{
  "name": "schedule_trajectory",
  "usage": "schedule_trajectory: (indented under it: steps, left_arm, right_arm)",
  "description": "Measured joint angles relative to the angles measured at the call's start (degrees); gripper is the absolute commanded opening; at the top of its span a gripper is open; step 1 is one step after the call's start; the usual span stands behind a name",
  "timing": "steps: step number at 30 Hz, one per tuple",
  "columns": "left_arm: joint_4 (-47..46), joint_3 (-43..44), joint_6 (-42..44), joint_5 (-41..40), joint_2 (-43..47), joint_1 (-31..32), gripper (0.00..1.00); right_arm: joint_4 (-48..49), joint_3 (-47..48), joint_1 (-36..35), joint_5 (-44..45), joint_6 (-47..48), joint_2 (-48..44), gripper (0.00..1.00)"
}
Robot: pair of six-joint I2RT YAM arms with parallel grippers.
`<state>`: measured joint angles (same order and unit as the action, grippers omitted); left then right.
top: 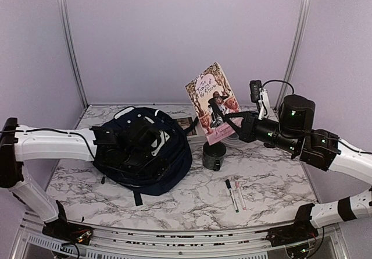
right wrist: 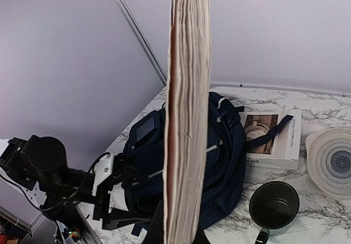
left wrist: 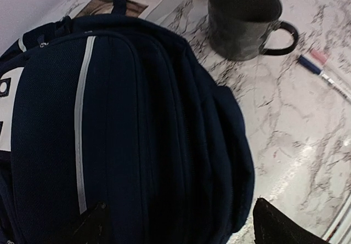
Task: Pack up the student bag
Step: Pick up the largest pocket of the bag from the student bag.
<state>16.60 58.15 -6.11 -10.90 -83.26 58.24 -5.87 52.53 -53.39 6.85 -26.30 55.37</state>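
Observation:
My left gripper will next go down onto the bag's navy fabric [left wrist: 138, 205] beside the white stripe and close its fingers there, because they are wide apart over that fold.
The student bag [top: 142, 154], navy blue with white stripes and patches, lies on the marble table at centre left. It fills the left wrist view [left wrist: 126, 134] and shows in the right wrist view [right wrist: 222, 151]. My left gripper [top: 154, 138] hovers just over the bag, open and empty, with its dark fingertips [left wrist: 90, 227] wide apart. My right gripper [top: 231, 125] is shut on a pink paperback book [top: 212, 103] and holds it upright in the air above the mug. In the right wrist view only the book's page edge [right wrist: 187, 118] shows, and the dark jaw tips show on both sides of it at the bottom.
A dark mug [top: 214, 156] stands right of the bag. Two pens [top: 235, 195] lie in front of it. A white tea box [right wrist: 271, 134] lies behind the bag, and a ringed plate [right wrist: 329, 162] sits to its right. Lilac walls close in the back and sides.

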Motion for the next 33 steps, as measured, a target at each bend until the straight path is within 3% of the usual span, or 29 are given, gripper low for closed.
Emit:
schedule_trajectory:
  steps: [5,9,17,23,30,33]
  left_arm:
    - [8.4,11.6,3.7,-8.8,-15.7,-0.2,0.89]
    - [11.2,14.7,5.1,-11.1,-19.6,-0.5,0.89]
    - [12.3,15.5,5.5,-12.6,-20.8,-2.3,0.91]
    - [9.5,11.7,4.9,-7.6,-18.2,-5.6,0.86]
    - [8.9,8.3,4.4,-4.9,-14.8,-8.9,0.89]
    - [8.9,7.1,3.8,-3.1,-12.5,-9.8,0.81]
  right_arm:
    - [-2.8,0.4,0.0,-2.5,0.3,2.2,0.0]
    - [-4.0,0.9,0.0,-5.3,0.8,4.5,0.0]
    - [-4.1,1.0,0.0,-9.3,1.5,5.1,0.0]
    - [-4.5,2.4,0.0,-11.3,2.1,6.6,0.0]
    - [-5.0,2.9,0.0,-12.9,2.4,6.7,0.0]
    - [-5.1,2.9,0.0,-13.4,2.5,6.7,0.0]
